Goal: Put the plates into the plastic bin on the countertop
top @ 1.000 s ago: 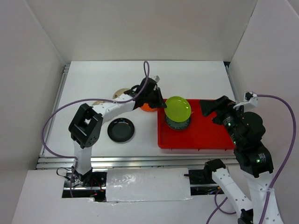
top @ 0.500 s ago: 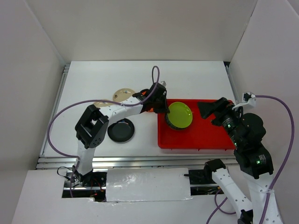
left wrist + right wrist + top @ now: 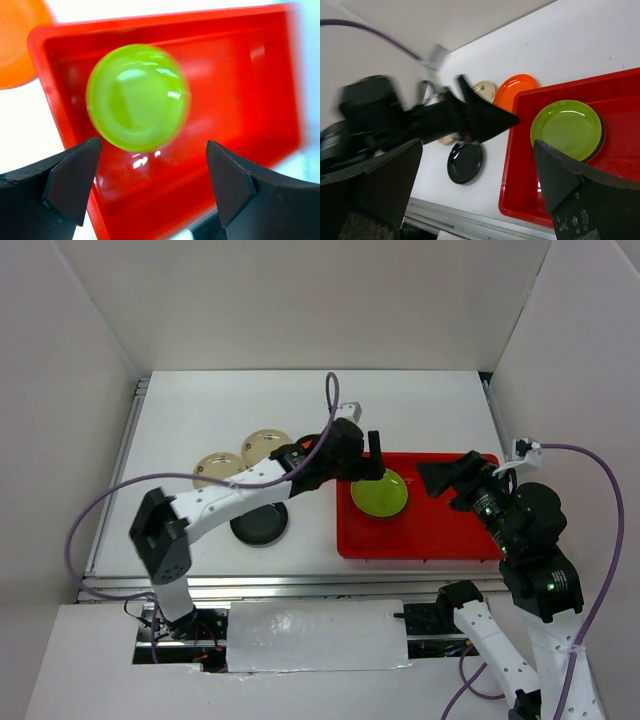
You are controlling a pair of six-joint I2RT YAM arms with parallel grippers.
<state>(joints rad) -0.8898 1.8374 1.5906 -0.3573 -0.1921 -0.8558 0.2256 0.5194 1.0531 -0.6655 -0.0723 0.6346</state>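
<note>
My left gripper will next swing away from the bin and down onto the free rim of the beige plate (image 3: 200, 471) farthest from the bin.
The lime green plate (image 3: 379, 494) lies flat in the left part of the red plastic bin (image 3: 450, 530), with a dark rim showing under its right edge in the right wrist view. My left gripper (image 3: 368, 462) hovers just above it, open, with nothing between its fingers (image 3: 72, 177); below them are the green plate (image 3: 137, 97) and the bin (image 3: 240, 100). My right gripper (image 3: 445, 476) hangs open and empty over the bin's right part. On the countertop (image 3: 200, 410) sit a black plate (image 3: 260, 523), two beige plates (image 3: 218, 468) and an orange plate (image 3: 517, 90).
The left forearm (image 3: 250, 490) crosses over the black plate and hides the orange one in the top view. Metal rails (image 3: 115, 480) edge the countertop and white walls enclose it. The second beige plate (image 3: 265, 443) lies beside the left wrist.
The left gripper has opened and let go of the lime green plate, which was held tilted over the bin and now lies flat in it. The left arm's elbow swung lower and to the left.
</note>
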